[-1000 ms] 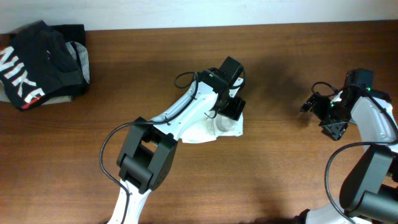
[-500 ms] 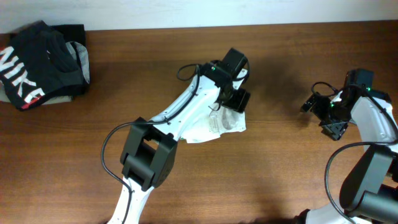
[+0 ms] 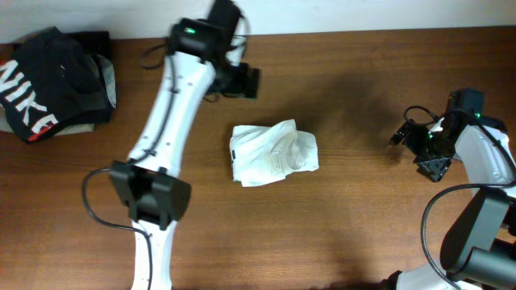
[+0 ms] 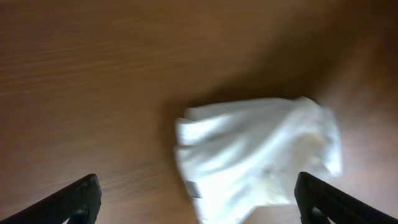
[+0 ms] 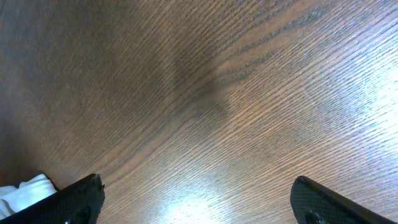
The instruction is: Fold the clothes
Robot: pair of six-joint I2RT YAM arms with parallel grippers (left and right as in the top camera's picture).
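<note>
The white garment's far corner (image 3: 239, 133) (image 4: 191, 122) on the side of the dark pile is nearest to the fingers of my open left gripper, so my left gripper needs to move down and back onto it next.
A folded white garment (image 3: 272, 152) lies in a small bundle on the middle of the wooden table; it also shows blurred in the left wrist view (image 4: 261, 155). My left gripper (image 3: 246, 80) is open and empty, raised above the table up and to the left of the garment. My right gripper (image 3: 421, 149) is open and empty at the far right, over bare wood. A corner of the white garment shows at the lower left of the right wrist view (image 5: 22, 193).
A pile of dark clothes with a black shirt with white letters (image 3: 48, 80) sits at the back left corner. The table's back edge meets a white wall. Bare wood (image 3: 371, 225) lies between the garment and the right arm.
My left gripper has let go of the white garment, lifted off it and swung up and to the left. The garment stays bundled. The right arm has not moved.
</note>
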